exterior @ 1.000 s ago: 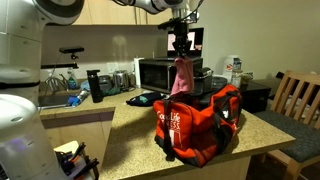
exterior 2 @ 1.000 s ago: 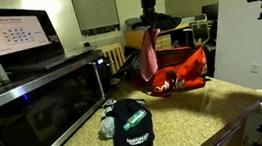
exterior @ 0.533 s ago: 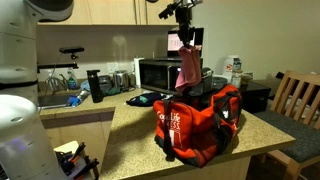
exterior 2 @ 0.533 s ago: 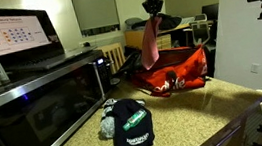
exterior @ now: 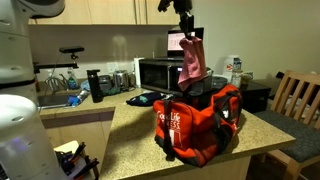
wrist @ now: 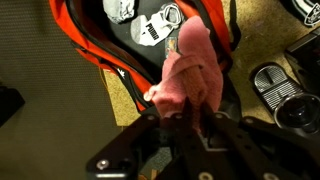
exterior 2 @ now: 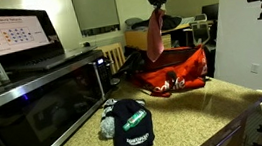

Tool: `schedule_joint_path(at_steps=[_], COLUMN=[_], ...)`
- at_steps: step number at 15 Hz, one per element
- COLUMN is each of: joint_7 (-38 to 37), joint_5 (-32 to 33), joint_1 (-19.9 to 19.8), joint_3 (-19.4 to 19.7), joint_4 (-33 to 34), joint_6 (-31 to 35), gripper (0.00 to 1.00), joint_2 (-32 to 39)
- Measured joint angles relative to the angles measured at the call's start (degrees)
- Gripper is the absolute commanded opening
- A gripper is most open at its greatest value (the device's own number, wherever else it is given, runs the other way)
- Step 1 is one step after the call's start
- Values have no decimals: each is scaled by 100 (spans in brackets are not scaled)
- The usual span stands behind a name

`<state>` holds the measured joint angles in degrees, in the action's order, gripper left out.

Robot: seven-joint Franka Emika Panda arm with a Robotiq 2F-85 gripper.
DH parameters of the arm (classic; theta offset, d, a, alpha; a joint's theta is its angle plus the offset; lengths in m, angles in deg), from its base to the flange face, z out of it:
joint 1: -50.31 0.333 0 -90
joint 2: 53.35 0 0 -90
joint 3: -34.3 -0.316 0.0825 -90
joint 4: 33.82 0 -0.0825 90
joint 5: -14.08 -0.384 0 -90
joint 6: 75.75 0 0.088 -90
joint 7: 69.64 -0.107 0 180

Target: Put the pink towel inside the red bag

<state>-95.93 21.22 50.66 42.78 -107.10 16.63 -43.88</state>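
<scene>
My gripper is still high, with the towel's top well above the red bag, so it will next lower toward the bag's dark open inside and release the pink towel (exterior: 191,62) over it.
My gripper (exterior: 188,27) is shut on the top of the pink towel (exterior: 191,62), which hangs down from it above the red bag (exterior: 200,122) on the counter. In the other exterior view the gripper (exterior 2: 158,1) holds the towel (exterior 2: 156,36) over the bag (exterior 2: 174,75). In the wrist view the towel (wrist: 188,75) hangs from my gripper (wrist: 178,112) over the bag's dark open inside (wrist: 150,40), with the red rim at the left.
A microwave (exterior: 158,74) stands behind the bag and shows large in the other exterior view (exterior 2: 39,104). A black cap (exterior 2: 129,126) lies on the counter. A wooden chair (exterior: 297,98) stands by the counter's end. A sink area (exterior: 60,98) is at the back.
My gripper has risen with the pink towel; the towel now hangs higher above the red bag and slightly further over it.
</scene>
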Motion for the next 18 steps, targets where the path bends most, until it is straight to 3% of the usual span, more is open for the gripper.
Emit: schedule_joint_path(at_steps=[10, 11, 18], joint_7=[-307, -307, -266], joint_5=[257, 250, 201], joint_1=[358, 356, 206], joint_3=[-63, -59, -167], joint_4=[-766, -972, -1863], joint_6=[133, 281, 991], gripper=[6, 32, 74], joint_2=[-104, -100, -55])
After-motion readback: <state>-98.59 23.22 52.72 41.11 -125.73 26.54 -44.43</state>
